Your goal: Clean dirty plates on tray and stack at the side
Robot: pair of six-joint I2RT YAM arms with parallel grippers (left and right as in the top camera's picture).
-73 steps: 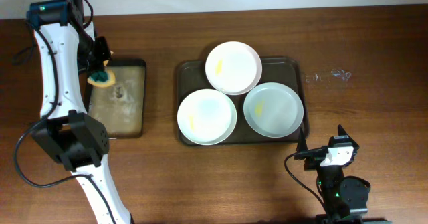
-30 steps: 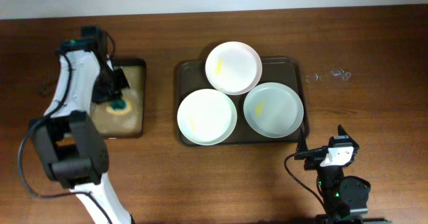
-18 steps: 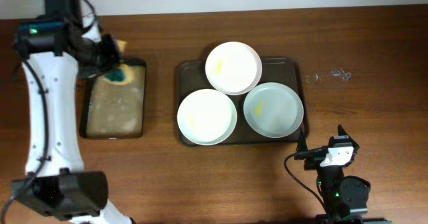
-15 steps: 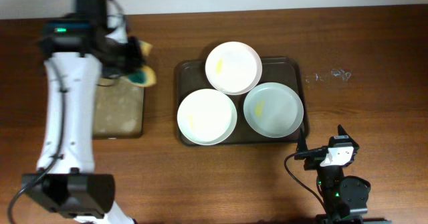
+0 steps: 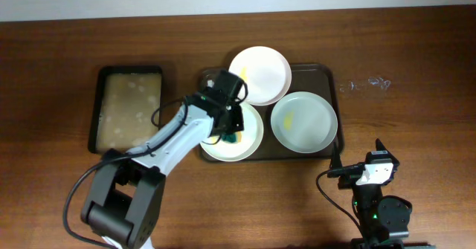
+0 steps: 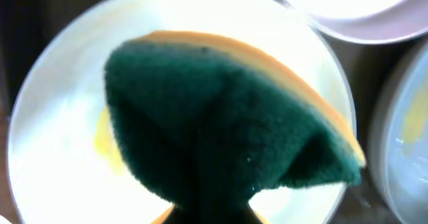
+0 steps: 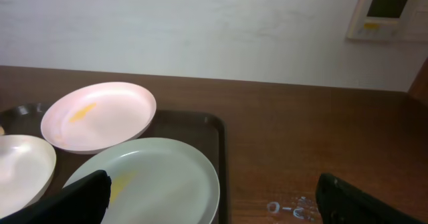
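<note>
The plate's yellow smear (image 5: 212, 140) (image 6: 107, 144) is below my left gripper and to its left in the wrist view. My left gripper should move down toward the smear next and let go of the sponge.
Three white plates lie on the dark tray (image 5: 327, 72): a back one (image 5: 259, 73), a front-left one (image 5: 212, 139) and a pale bluish-green right one (image 5: 303, 121), each with a yellow smear. My left gripper (image 5: 227, 121) is shut on a green and yellow sponge (image 5: 232, 137) and holds it on the front-left plate. In the left wrist view the sponge (image 6: 221, 124) covers the middle of that plate (image 6: 53, 164), with a yellow smear (image 6: 103, 140) beside it. My right gripper (image 5: 364, 171) is open and empty at the front right; in its wrist view (image 7: 214, 207) it faces the right plate (image 7: 160, 177).
A smaller black tray with a tan inside (image 5: 130, 108) lies on the table to the left of the dark tray. Small water marks (image 5: 364, 83) show on the wood to the right of the tray. The table's front edge is near the right arm.
My left arm has carried the sponge from the small black tray rightward and down onto the front-left plate. The right arm and the plates have not moved.
</note>
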